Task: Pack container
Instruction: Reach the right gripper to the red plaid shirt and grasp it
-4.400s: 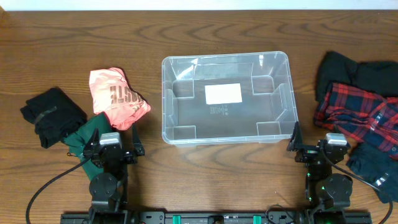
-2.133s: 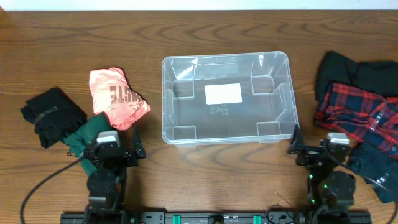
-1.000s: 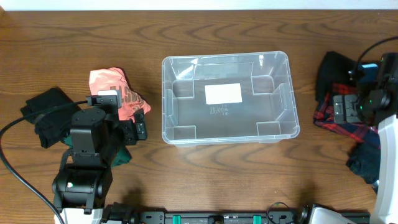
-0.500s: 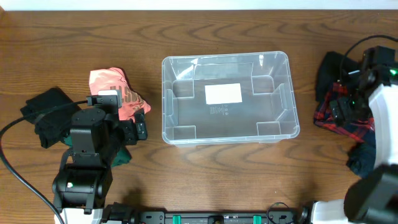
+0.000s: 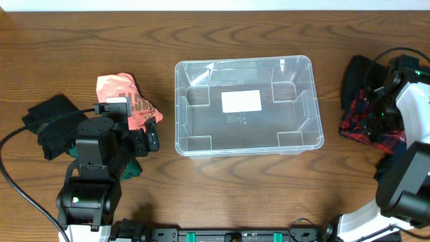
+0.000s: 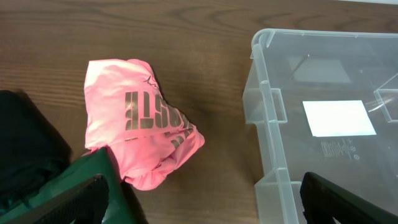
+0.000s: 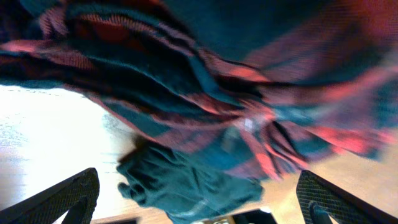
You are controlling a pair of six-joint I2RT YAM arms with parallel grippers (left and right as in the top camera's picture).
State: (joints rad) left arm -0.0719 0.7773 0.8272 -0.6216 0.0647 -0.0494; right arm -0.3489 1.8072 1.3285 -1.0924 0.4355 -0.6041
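Note:
My right gripper is open and directly above the cloth, so it will next go down into the bunched folds of the red plaid shirt.
The clear container stands empty mid-table with a white label on its bottom; it also shows in the left wrist view. A pink shirt lies to its left, in front of my open, empty left gripper in the left wrist view. My left gripper hovers between the shirt and the container. My right gripper is open and empty over a red plaid shirt. The right wrist view shows that shirt close up, blurred, and my right gripper.
A black garment lies at far left and a green one under my left arm. At right, a black garment lies behind the plaid shirt and a dark teal one lies beside it.
Both arms left their rest poses at the front edge. The left rose and moved toward the pink shirt, then held still. The right swung out over the plaid shirt.

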